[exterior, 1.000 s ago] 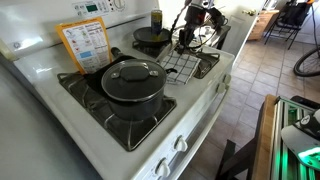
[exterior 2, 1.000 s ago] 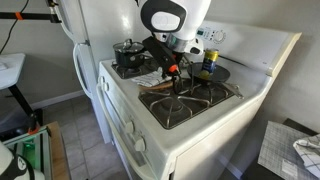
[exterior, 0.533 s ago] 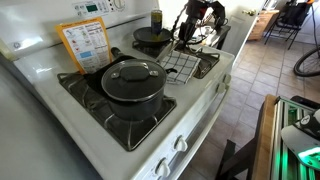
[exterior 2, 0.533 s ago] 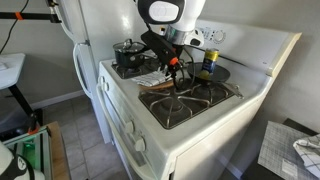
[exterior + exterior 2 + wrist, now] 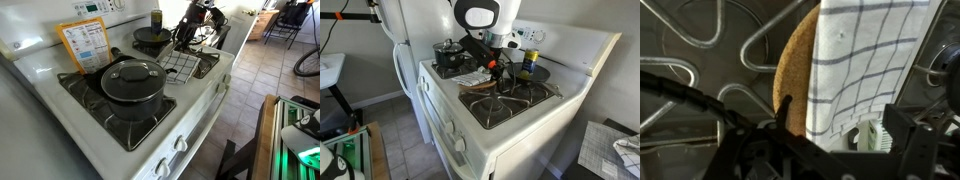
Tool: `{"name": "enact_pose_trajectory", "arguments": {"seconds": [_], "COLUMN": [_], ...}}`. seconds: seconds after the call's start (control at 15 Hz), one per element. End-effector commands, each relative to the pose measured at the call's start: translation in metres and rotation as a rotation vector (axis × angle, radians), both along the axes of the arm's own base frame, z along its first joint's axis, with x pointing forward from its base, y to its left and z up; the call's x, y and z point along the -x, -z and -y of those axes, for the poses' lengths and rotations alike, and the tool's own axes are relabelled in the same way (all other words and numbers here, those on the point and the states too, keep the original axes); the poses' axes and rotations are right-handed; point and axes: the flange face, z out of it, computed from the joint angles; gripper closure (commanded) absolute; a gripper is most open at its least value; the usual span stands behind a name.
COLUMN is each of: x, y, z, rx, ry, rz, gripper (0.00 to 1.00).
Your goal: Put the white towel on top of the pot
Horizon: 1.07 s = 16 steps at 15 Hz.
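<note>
My gripper is open above the towel's edge over the cork mat, and that edge already shows between its fingers, so it will lower its open fingers onto that edge next.
The white towel (image 5: 178, 66) with thin dark check lines lies flat on the stove top between the burners, partly over a round cork mat (image 5: 795, 70). The wrist view shows the towel (image 5: 865, 60) filling the right half. My gripper (image 5: 184, 44) hangs just above the towel's far end, by the right rear burner. It is open, and its fingers (image 5: 872, 135) stand apart over the towel's edge with nothing clamped. The pot (image 5: 132, 85), large and dark with a glass lid and black knob, sits on the near left burner. In an exterior view the pot (image 5: 448, 50) is behind my gripper (image 5: 495, 72).
A smaller dark pan (image 5: 152, 38) sits on the rear burner beside the gripper. An orange-framed printed food pouch (image 5: 85, 45) leans against the stove's back panel. A yellow-labelled can stands in the pan. Black burner grates (image 5: 710, 60) lie under the gripper.
The jaws were open already and have stayed open. The wrist has shifted slightly upward over the towel. Towel and pot have not moved.
</note>
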Motion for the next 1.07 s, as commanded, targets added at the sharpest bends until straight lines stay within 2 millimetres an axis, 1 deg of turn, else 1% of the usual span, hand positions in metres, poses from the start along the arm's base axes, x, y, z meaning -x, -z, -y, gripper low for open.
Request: {"name": "enact_pose_trajectory", "arguments": {"seconds": [0.0, 0.13, 0.53, 0.73, 0.8, 0.87, 0.93, 1.0], "x": [0.006, 0.008, 0.011, 0.014, 0.015, 0.016, 0.016, 0.016], "y": [0.003, 0.006, 0.007, 0.012, 0.013, 0.015, 0.017, 0.018], "z": [-0.003, -0.010, -0.026, -0.036, -0.038, -0.039, -0.040, -0.040], "rx": [0.019, 0.009, 0.007, 0.040, 0.052, 0.074, 0.093, 0.122], "ry": [0.020, 0.012, -0.016, -0.027, -0.031, -0.034, -0.038, -0.038], "rz": [0.009, 0.001, -0.012, -0.015, -0.018, -0.020, -0.024, -0.019], "gripper": [0.00, 0.00, 0.00, 0.01, 0.05, 0.13, 0.32, 0.40]}}
